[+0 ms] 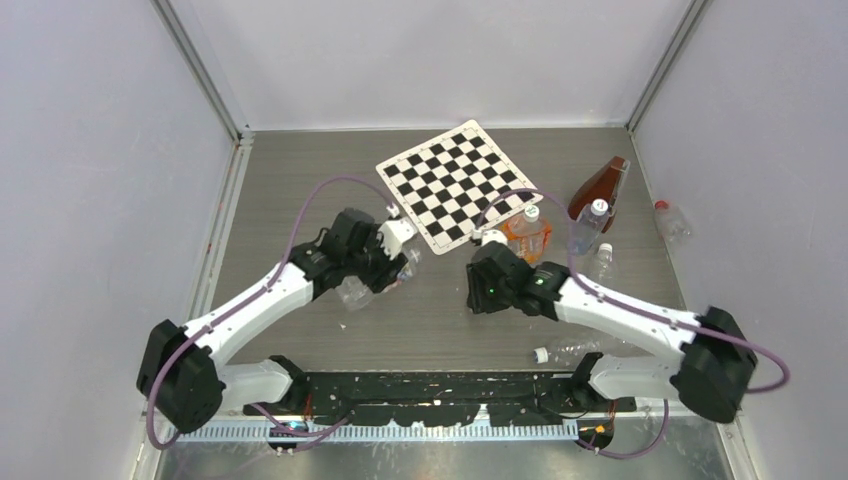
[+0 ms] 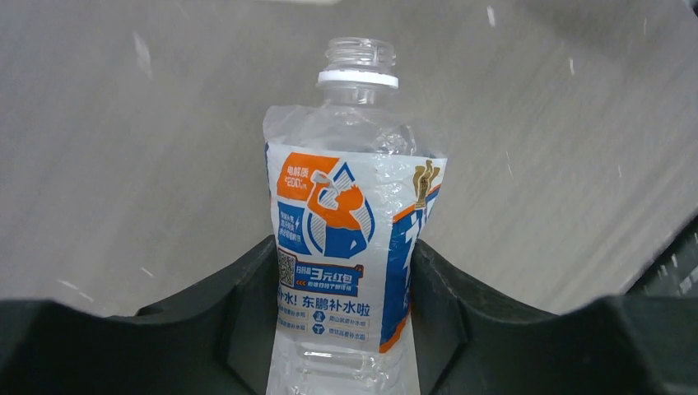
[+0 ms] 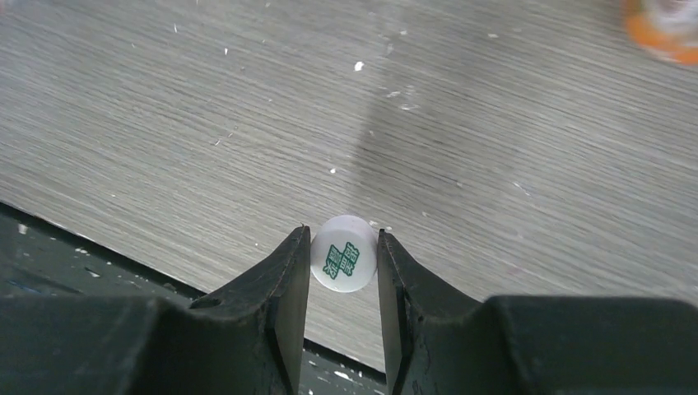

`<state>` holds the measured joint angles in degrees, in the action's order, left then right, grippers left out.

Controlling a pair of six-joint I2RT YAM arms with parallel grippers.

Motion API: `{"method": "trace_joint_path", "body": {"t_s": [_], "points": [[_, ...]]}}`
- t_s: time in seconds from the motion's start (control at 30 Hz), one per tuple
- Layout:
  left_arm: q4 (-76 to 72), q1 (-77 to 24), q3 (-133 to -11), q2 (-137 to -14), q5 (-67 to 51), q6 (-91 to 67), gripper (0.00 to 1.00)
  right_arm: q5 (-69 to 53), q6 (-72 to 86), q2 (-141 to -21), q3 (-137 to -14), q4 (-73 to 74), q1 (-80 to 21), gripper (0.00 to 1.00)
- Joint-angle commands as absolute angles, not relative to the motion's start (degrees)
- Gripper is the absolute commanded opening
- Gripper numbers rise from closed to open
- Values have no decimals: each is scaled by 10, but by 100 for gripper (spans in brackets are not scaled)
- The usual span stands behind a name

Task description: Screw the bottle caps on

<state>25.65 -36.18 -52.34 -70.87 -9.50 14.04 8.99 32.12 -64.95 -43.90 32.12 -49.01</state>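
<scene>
The white bottle cap [image 3: 344,265] goes down with my right gripper, drifting left in the top view, for release on the tabletop below next, because that tabletop patch is bare.
My left gripper [image 2: 346,329] is shut on the labelled body of a clear bottle [image 2: 354,206], one finger on each side. The bottle's threaded neck [image 2: 358,53] is open, with only a white ring below it. From above, that gripper [image 1: 388,268] holds the bottle [image 1: 355,292] tilted over the table, left of centre. My right gripper [image 3: 342,236] is shut on a white bottle cap [image 3: 344,265] with green print, held at its fingertips above the table. In the top view the right gripper [image 1: 484,290] is right of the bottle. Another white cap [image 1: 540,354], near the front edge, is on a clear bottle lying on its side.
A checkerboard [image 1: 455,183] lies at the back. An orange bottle [image 1: 527,235], a brown bottle [image 1: 598,185] and a capped clear bottle [image 1: 592,225] stand at the back right. A red-capped bottle [image 1: 672,222] lies far right. A clear bottle [image 1: 580,348] lies under the right arm.
</scene>
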Motion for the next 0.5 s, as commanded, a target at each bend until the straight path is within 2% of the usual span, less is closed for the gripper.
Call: {"method": "trace_joint_path", "body": {"t_s": [0.0,0.17,0.33,0.4,0.47], "points": [[286,-375,-434,-648,-89,78,44,89,293,-750,-476,240,-519,15],[280,-382,-409,-620,-51,59,46,100,282,-840,-492,223,-542,19],[293,-383,-420,-650,-40,78,48,109,280,-901,-520,272,-546,26],[299,-383,-427,-669,-38,87,49,111,282,-913,-525,288,-547,30],[307,-383,-436,-688,-43,92,51,109,286,-918,-525,299,-547,39]]}}
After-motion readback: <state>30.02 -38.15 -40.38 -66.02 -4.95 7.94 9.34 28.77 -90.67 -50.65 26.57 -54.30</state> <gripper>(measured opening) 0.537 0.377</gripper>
